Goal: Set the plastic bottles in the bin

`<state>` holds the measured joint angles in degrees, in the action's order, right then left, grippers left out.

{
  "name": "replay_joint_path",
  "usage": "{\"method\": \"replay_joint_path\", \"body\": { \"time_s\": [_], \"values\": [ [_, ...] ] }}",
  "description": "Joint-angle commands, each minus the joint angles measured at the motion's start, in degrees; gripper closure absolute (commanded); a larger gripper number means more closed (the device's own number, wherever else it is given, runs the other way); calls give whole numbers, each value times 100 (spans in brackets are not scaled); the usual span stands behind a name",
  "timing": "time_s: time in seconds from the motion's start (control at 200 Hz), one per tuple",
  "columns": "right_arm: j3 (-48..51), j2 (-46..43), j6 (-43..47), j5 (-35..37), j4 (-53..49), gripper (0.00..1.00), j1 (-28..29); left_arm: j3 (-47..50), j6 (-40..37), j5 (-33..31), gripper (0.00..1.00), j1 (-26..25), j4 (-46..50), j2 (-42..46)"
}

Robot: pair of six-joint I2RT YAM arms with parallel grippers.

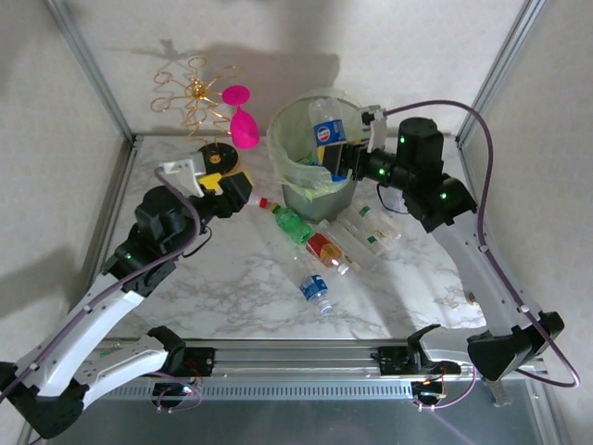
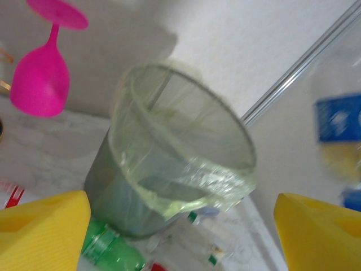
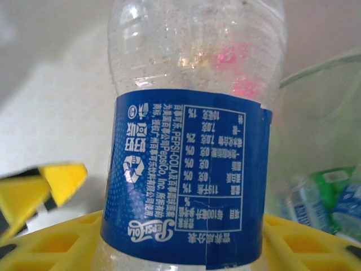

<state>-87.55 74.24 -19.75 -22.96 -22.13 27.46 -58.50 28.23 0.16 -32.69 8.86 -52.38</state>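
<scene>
I need to move my right gripper over the bin's rim and lower it inside to let go of the clear bottle, because the bin's lined opening [image 1: 296,139] [image 3: 310,147] is below the gripper.
The bin [image 1: 295,171] stands at the back centre, a grey-green tub lined with a pale green bag. My right gripper [image 1: 345,159] is shut on a clear bottle with a blue label [image 1: 327,130] and holds it upside down over the bin's right rim. Close up, that bottle [image 3: 186,169] sits between the yellow fingers [image 3: 304,243], with other bottles [image 3: 316,197] lying inside the bin [image 3: 321,68]. My left gripper [image 1: 248,192] hangs open left of the bin [image 2: 180,164], nothing between its fingers [image 2: 39,231]. On the table lie a green bottle [image 1: 292,225], a red-labelled one [image 1: 326,250], a blue-labelled one [image 1: 316,290] and clear ones [image 1: 369,230].
A pink goblet [image 1: 243,120] and a gold wire stand [image 1: 190,93] sit at the back left, close to my left arm. Metal frame posts [image 1: 102,83] run up both rear sides. The loose bottles cluster just in front of the bin.
</scene>
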Motion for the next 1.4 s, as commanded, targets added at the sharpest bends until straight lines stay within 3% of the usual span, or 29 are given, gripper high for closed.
{"method": "replay_joint_path", "body": {
  "time_s": [0.0, 0.571, 0.961, 1.397],
  "values": [
    [-449, 405, 301, 670, -394, 51, -105, 137, -75, -42, 17, -17, -3, -136],
    [-2686, 2771, 1046, 2369, -1265, 52, -167, 414, -81, 123, 19, -10, -154, -300],
    [-2416, 3380, 1349, 2949, -1436, 51, 42, 423, -80, 119, 18, 6, -174, -293],
    [-3034, 4352, 1511, 2967, -1766, 48, 82, 427, -45, 67, 17, 37, -153, -335]
  ]
}}
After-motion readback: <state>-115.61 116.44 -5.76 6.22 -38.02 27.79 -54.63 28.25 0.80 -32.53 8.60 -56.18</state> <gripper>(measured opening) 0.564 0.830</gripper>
